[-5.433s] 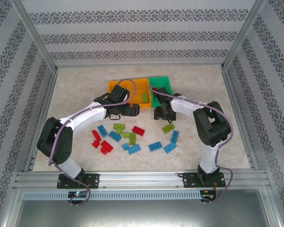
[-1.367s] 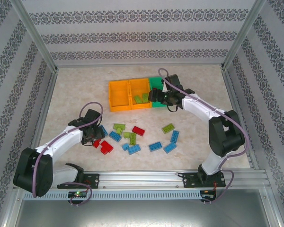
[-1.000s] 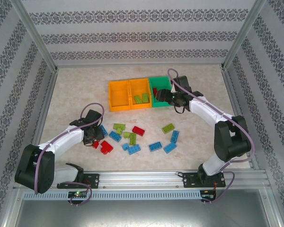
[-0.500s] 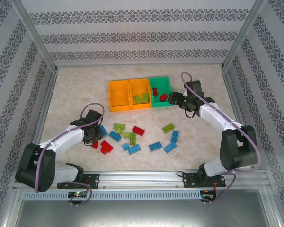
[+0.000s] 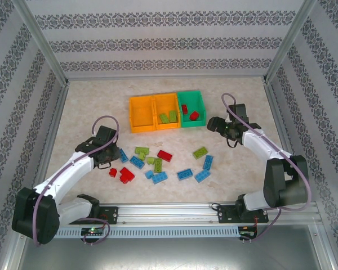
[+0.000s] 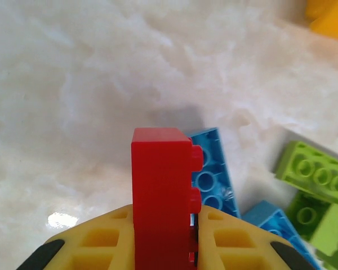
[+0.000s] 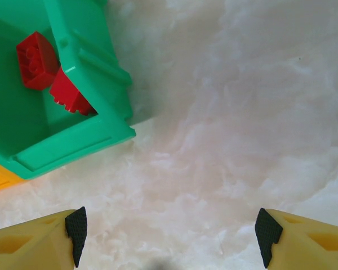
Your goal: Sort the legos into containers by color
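Next, the left gripper swings outward and to the right past the orange bins and releases the red lego over the green bin [image 5: 190, 93], since that bin stands to the right of them and already holds red legos.
My left gripper [image 6: 162, 247] is shut on a red lego [image 6: 160, 191], held upright above the table; from above, that gripper [image 5: 108, 151] hangs at the left end of the scattered legos. Loose blue [image 5: 185, 174], lime [image 5: 200, 152] and red [image 5: 125, 176] legos lie mid-table. Three containers stand in a row at the back: an orange bin [image 5: 131, 115], an orange bin [image 5: 166, 96] holding lime legos [image 5: 168, 117], and a green bin [image 5: 190, 93] holding red legos [image 5: 190, 112]. My right gripper [image 5: 214, 124] is open over bare table, right of the green bin [image 7: 90, 135].
Under the left gripper lie a blue brick [image 6: 211, 169] and lime bricks [image 6: 315, 174]. A metal frame [image 5: 169, 211] runs along the near edge, and patterned walls close in the other sides. Bare marble tabletop [image 5: 242, 163] spreads to the right.
My left gripper has shut on the red lego and risen with it off the table. The right arm has swung right, away from the green bin, its jaws still open.
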Motion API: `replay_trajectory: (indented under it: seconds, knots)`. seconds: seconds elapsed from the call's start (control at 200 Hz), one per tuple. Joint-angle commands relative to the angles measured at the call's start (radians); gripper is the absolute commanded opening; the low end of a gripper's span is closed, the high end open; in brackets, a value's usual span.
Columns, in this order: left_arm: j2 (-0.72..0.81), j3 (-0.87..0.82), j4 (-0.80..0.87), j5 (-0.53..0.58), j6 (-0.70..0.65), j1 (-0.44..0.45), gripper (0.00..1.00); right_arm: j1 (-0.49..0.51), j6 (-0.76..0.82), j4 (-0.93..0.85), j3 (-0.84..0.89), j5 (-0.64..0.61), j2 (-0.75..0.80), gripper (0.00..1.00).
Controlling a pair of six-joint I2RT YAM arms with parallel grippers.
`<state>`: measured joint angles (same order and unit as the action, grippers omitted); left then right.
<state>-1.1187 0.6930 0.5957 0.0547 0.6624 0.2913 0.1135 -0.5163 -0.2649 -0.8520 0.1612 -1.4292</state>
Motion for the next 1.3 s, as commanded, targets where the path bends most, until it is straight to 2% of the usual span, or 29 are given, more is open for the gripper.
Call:
replay_trajectory:
  seconds: [0.0,0.11,0.225,0.385,0.525,0.694,0.799,0.994,1.159,1.294]
  knots:
    - [0.016,0.070,0.022,-0.035,-0.033,-0.006,0.12,-0.003,0.010,0.008,0.023,0.000,0.017,0.81]
    - [-0.027,0.151,-0.031,-0.091,-0.054,0.027,0.11,-0.002,0.002,0.014,0.037,0.004,0.018,0.81]
    - [-0.131,0.285,-0.080,-0.126,-0.100,0.106,0.11,0.006,-0.008,0.024,0.058,0.006,0.024,0.81]
    - [-0.362,0.531,-0.140,-0.197,-0.197,0.229,0.12,0.028,-0.021,0.032,0.089,-0.002,0.033,0.81]
    - [-0.565,0.763,-0.164,-0.276,-0.283,0.301,0.11,0.065,-0.028,0.028,0.109,-0.022,0.037,0.81]
    - [-0.784,1.000,-0.188,-0.403,-0.320,0.318,0.11,0.111,-0.036,0.026,0.123,-0.051,0.041,0.81]
    - [-0.914,1.154,-0.158,-0.438,-0.350,0.323,0.11,0.130,-0.034,0.024,0.126,-0.064,0.047,0.81]
    - [-1.135,1.419,-0.066,-0.451,-0.361,0.322,0.11,0.183,0.015,-0.026,0.098,-0.095,0.050,0.80]
    - [-1.307,1.649,0.048,-0.416,-0.343,0.321,0.13,0.236,0.031,-0.087,0.067,-0.145,0.028,0.80]
    - [-1.369,1.715,0.076,-0.382,-0.320,0.316,0.15,0.250,0.003,-0.091,0.074,-0.143,0.026,0.80]
